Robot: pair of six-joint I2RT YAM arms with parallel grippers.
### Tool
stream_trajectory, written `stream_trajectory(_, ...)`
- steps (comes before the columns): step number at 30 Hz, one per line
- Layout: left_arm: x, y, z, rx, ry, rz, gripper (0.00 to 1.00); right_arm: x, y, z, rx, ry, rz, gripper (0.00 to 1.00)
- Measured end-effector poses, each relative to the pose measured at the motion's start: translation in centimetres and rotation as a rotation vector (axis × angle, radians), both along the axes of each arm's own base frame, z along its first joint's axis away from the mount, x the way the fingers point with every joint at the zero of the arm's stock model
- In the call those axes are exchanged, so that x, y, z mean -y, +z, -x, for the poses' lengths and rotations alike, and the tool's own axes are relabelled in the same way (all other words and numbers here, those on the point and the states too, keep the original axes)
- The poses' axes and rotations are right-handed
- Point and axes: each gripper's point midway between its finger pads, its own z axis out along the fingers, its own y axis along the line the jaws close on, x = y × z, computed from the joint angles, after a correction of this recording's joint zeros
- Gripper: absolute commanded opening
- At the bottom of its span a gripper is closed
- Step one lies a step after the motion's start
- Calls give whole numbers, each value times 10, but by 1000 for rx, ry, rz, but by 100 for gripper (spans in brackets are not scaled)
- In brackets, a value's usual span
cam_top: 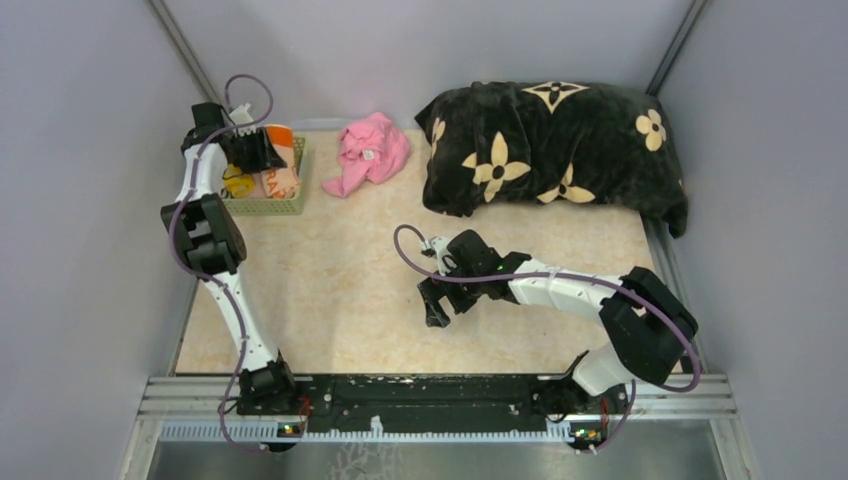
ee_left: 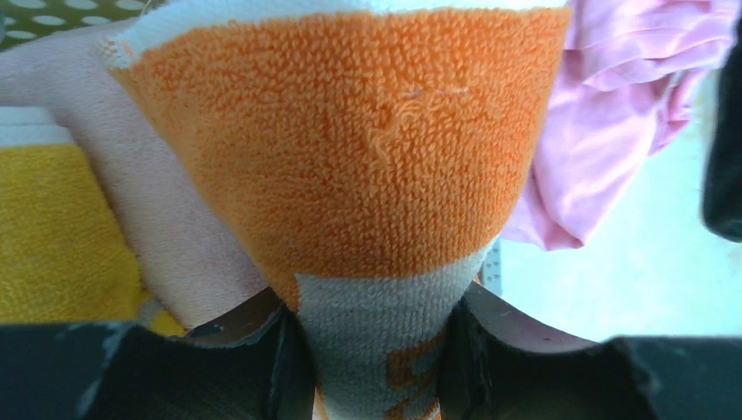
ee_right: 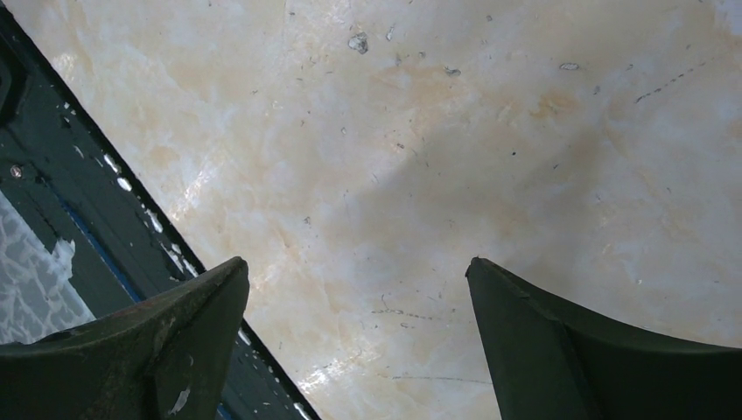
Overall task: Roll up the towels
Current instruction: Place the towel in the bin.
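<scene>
My left gripper should go down and over toward the basket's edge by the pink cloth to let go of the peach towel, because the yellow towel (ee_left: 52,236) is on the other side of the basket.
The peach towel with the orange border (ee_left: 350,157) fills the left wrist view. My left gripper (ee_left: 376,350) is shut on its peach part with orange lettering. In the top view my left gripper (cam_top: 250,150) is over the green basket (cam_top: 290,205) at the back left, with the peach towel (cam_top: 283,165) in it. A yellow towel (ee_left: 52,236) lies beside it in the basket, also in the top view (cam_top: 237,185); no duck outlines show. My right gripper (cam_top: 437,300) is open and empty, low over the bare table (ee_right: 420,175) near the middle.
A crumpled pink cloth (cam_top: 368,152) lies right of the basket, also in the left wrist view (ee_left: 612,122). The big black blanket with beige flowers (cam_top: 555,150) lies at the back right. The black front rail (ee_right: 52,201) runs beside my right gripper.
</scene>
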Motion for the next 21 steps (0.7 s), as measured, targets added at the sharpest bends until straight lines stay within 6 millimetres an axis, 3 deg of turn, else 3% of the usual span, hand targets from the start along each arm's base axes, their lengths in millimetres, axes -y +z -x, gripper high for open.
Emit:
stream_trajectory(4,-5,-12,-2,-21,11,-80,36,1,-4,0,-2,-1,14,94)
stream_trajectory(13,13,-37,-12,-57,-38,-242,41,3,-11,-1,-12,-5,35,94)
stream_trajectory(21,9,-60,-21,-116,-11,-316,43,5,-20,0,-22,1,58,94)
